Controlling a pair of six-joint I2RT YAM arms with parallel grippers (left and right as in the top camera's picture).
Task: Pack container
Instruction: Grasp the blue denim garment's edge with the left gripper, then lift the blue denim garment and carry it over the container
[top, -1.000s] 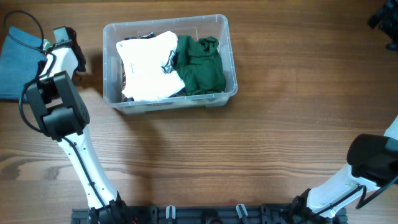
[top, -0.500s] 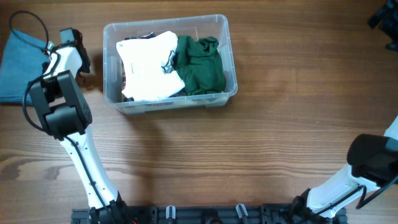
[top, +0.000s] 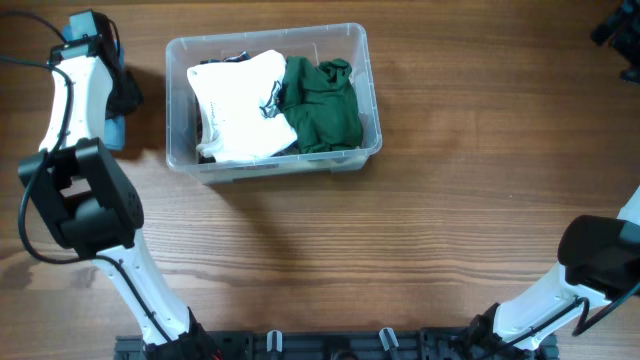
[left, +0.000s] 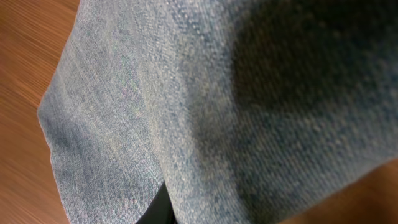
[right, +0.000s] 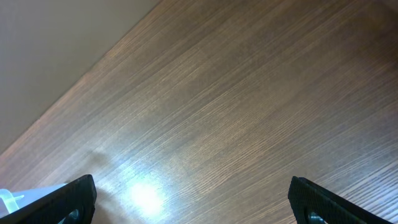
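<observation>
My left gripper rises next, carries the denim cloth (top: 115, 130) over the container's side and lowers to release it onto the green garment (top: 322, 105), because the cloth still hangs outside.
The clear plastic container (top: 272, 166) stands at the back middle of the table. It holds a folded white garment (top: 240, 115) on the left and a green garment (top: 322, 105) on the right. My left gripper (top: 120, 98) is just left of the container, shut on a blue denim cloth (top: 115, 130) that hangs from it. The denim cloth (left: 205, 99) fills the left wrist view, and only a dark bit of finger (left: 158, 210) shows. My right gripper (right: 199, 202) is open and empty over bare wood; in the overhead view it is at the far right top corner (top: 615, 30).
The wooden table (top: 420, 230) stretches in front of and to the right of the container. The right arm's base (top: 590, 260) is at the front right, and the left arm's elbow (top: 80, 195) is at the left.
The denim cloth has left its spot at the table's far left. My left gripper has lifted it and carried it right, close to the container's left wall. The right arm has not moved.
</observation>
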